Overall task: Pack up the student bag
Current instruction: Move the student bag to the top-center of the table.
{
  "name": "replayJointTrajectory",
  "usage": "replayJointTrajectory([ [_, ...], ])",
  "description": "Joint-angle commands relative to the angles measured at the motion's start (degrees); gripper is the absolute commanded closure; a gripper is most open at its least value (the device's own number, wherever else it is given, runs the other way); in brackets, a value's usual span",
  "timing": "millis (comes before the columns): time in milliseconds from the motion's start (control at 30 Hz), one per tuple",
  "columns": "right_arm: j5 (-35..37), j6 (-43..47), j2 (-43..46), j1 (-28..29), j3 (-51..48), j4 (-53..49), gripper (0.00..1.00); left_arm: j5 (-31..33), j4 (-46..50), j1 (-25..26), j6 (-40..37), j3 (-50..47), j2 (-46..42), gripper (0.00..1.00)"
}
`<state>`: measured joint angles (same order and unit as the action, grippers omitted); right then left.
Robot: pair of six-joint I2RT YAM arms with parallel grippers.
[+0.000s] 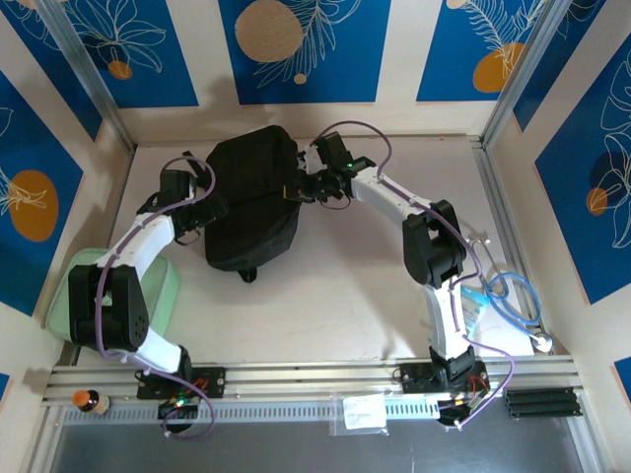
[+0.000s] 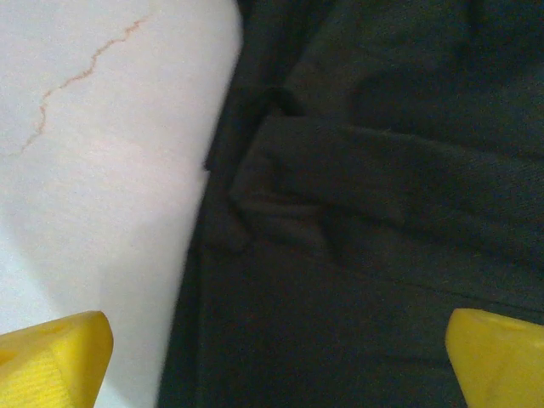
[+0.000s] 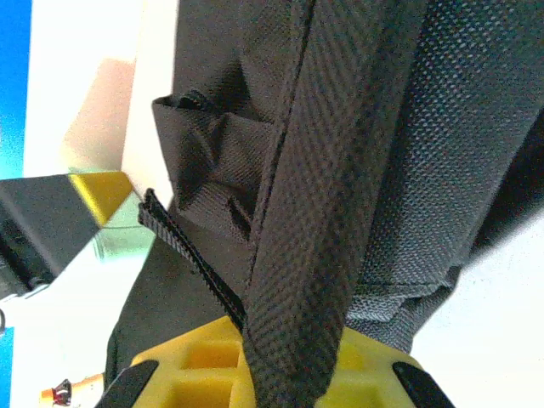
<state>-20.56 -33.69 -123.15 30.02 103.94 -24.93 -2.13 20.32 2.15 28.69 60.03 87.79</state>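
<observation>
My right gripper should next drag the bag [image 1: 251, 197] by its strap onto the bare tabletop beside my gripper, toward the side with the blue stethoscope, and let go there.
The student bag [image 1: 251, 197], a black fabric backpack, is tilted at the back of the table, left of the middle, its right side held up by the strap. My left gripper [image 1: 210, 211] is at the bag's left edge. In the left wrist view its yellow fingers [image 2: 59, 357] stand wide apart and open over the bag [image 2: 365, 212] and the white table, with nothing gripped. My right gripper [image 1: 302, 187] is at the bag's right edge. The right wrist view shows it [image 3: 289, 378] shut on a black woven strap [image 3: 331, 212] of the bag [image 3: 450, 153], which runs up out of the yellow jaws.
A mint-green case [image 1: 166, 286] lies at the left, partly under the left arm. A blue stethoscope and papers [image 1: 508, 296] sit at the right edge. A small orange-capped bottle [image 1: 87, 400] and a clear packet [image 1: 363, 412] rest on the front rail. Walls stand close on three sides.
</observation>
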Motion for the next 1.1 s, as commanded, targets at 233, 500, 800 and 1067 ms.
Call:
replayJointTrajectory([
  [233, 4.32, -3.27, 7.1, -5.97, -10.06, 0.69, 0.99, -4.37, -1.37, 0.96, 0.56, 0.89, 0.63, 0.0],
  [500, 6.28, 0.12, 16.8, -14.68, -24.34, -1.6, 0.96, -3.48, -2.95, 1.7, 0.67, 3.33, 3.42, 0.0],
  [800, 23.24, -0.46, 29.44, -18.82, -34.03, -11.74, 0.28, -1.1, -8.61, 2.48, -1.13, -0.74, 0.45, 0.0],
  [1067, 41.1, -12.85, 46.76, -21.41, -48.51, -26.8, 0.16, -2.06, -7.63, 3.38, -3.48, -4.16, -4.85, 0.0],
])
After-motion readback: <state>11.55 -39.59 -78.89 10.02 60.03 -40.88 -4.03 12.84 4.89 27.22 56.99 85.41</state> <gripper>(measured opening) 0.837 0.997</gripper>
